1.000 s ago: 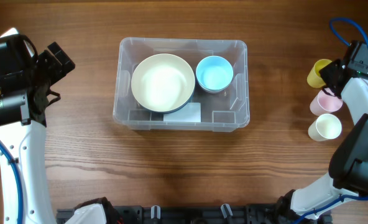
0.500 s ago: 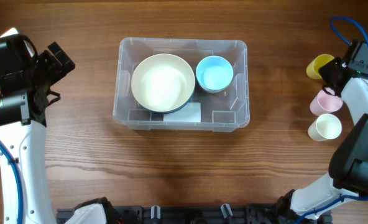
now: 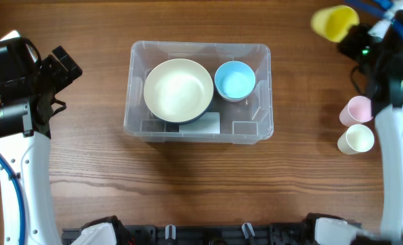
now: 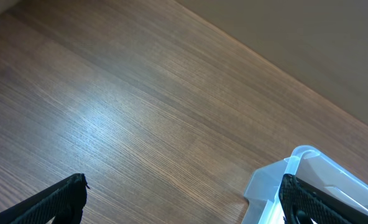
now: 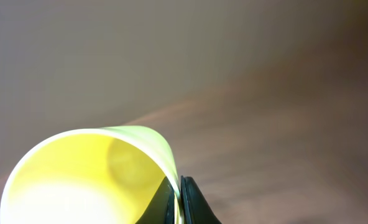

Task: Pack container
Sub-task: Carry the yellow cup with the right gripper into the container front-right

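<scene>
The bottom of the container shows bare at the blue bowl's near side, so my right gripper needs to go left in the overhead view and down there to release the cup.
The clear plastic container (image 3: 137,126) sits at the table's middle. It holds a large cream bowl (image 3: 178,90) and a small blue bowl (image 3: 235,80). Its corner also shows in the left wrist view (image 4: 268,186). My right gripper (image 3: 355,37) is shut on the rim of a yellow cup (image 3: 333,22) and holds it in the air at the far right; the cup fills the lower left of the right wrist view (image 5: 78,180), pinched between the fingers (image 5: 178,202). My left gripper (image 4: 184,199) is open and empty, left of the container, above bare table.
A pink cup (image 3: 359,109) and a cream cup (image 3: 357,139) stand on the table at the right edge, below the lifted yellow cup. The left arm (image 3: 18,88) stands at the left edge.
My right gripper has lifted the yellow cup off the table and carried it up and to the left, away from the pink and cream cups. The left arm has not moved.
</scene>
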`<state>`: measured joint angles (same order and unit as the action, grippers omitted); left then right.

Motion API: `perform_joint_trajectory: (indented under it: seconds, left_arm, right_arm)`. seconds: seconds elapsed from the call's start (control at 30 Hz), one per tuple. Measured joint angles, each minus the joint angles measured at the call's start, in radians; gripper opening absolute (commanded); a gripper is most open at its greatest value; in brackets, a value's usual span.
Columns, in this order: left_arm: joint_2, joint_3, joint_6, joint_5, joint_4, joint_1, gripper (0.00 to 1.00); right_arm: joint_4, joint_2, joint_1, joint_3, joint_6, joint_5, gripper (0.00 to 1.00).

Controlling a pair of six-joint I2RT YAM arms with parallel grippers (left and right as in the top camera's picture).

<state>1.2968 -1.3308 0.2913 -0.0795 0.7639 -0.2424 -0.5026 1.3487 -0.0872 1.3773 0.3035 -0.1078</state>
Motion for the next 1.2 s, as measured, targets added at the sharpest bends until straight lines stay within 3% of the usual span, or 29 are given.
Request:
perform_joint_trajectory:
  seconds: [0.2, 0.43, 0.87, 1.2]
  left_arm:
    - [0.000, 0.000, 0.000, 0.000, 0.000, 0.000, 1.00]
    - [0.000, 0.000, 0.000, 0.000, 0.000, 0.000, 1.00]
    - [0.000, 0.000, 0.000, 0.000, 0.000, 0.000, 1.00]
    - [0.000, 0.000, 0.000, 0.000, 0.000, 0.000, 1.00]
  right_arm:
    - [-0.181, -0.162, 0.283, 0.023, -0.153, 0.035, 0.04]
    - [-0.459, -0.069, 0.452, 0.024, -0.177, 0.076, 0.04]
    - [-0.491, 0.262, 0.497, 0.022, -0.064, 0.090, 0.04]
    - [-0.448, 0.325, 0.497, 0.021, -0.023, 0.090, 0.04]
